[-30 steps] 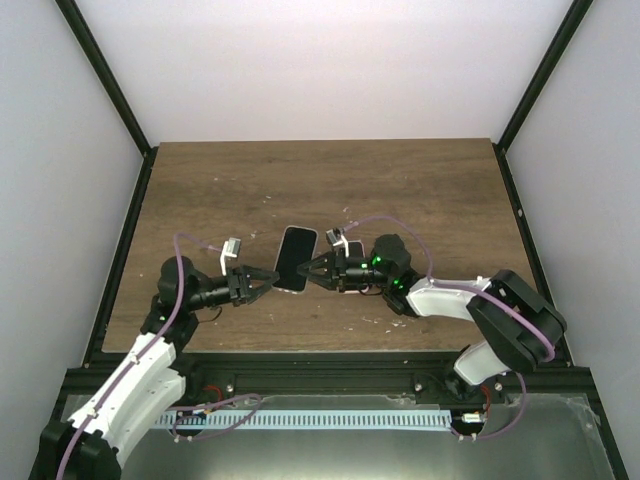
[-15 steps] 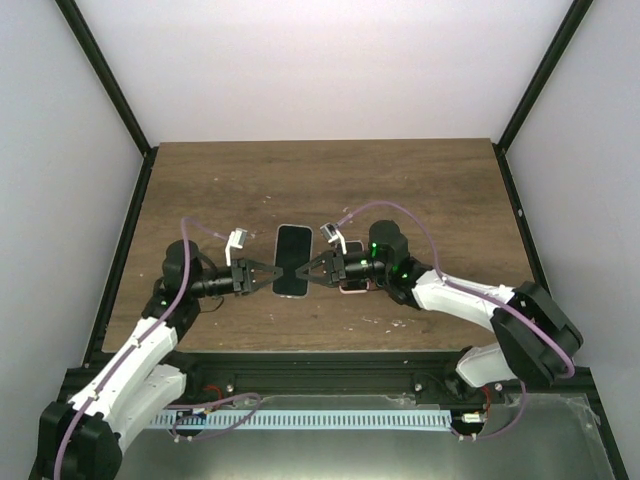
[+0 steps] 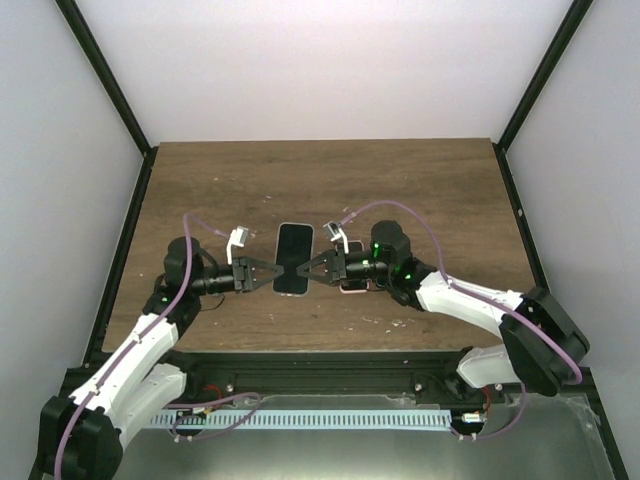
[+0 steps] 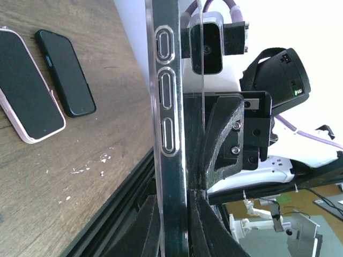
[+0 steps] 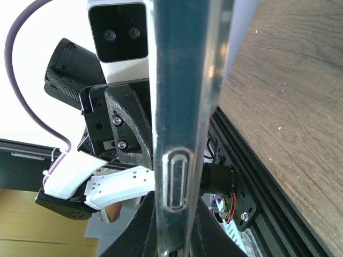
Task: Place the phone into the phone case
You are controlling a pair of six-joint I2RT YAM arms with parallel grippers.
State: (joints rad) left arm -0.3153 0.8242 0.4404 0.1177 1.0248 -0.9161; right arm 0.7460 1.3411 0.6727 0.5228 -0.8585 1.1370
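Note:
My right gripper next lowers the black phone, already in its clear case (image 3: 292, 258), and releases it beside the pink-cased phone, since bare wood lies below it.
A black phone in a clear case (image 3: 292, 258) is held off the wooden table between my two grippers. My left gripper (image 3: 271, 273) is shut on its left edge and my right gripper (image 3: 311, 270) is shut on its right edge. In the left wrist view the phone (image 4: 171, 123) stands edge-on, with its side buttons showing and the clear rim around it, pinched at my left gripper (image 4: 174, 227). In the right wrist view its other edge (image 5: 185, 96) is pinched at my right gripper (image 5: 179, 227).
A pink-cased phone (image 4: 27, 88) and a dark phone (image 4: 64, 72) lie flat on the table (image 3: 430, 190), partly under the right arm in the top view (image 3: 352, 268). The black frame rail (image 3: 320, 360) runs along the near edge.
The phone has moved slightly away from the near edge and squared up. Both grippers have closed in on its edges; in the last half second almost nothing moved.

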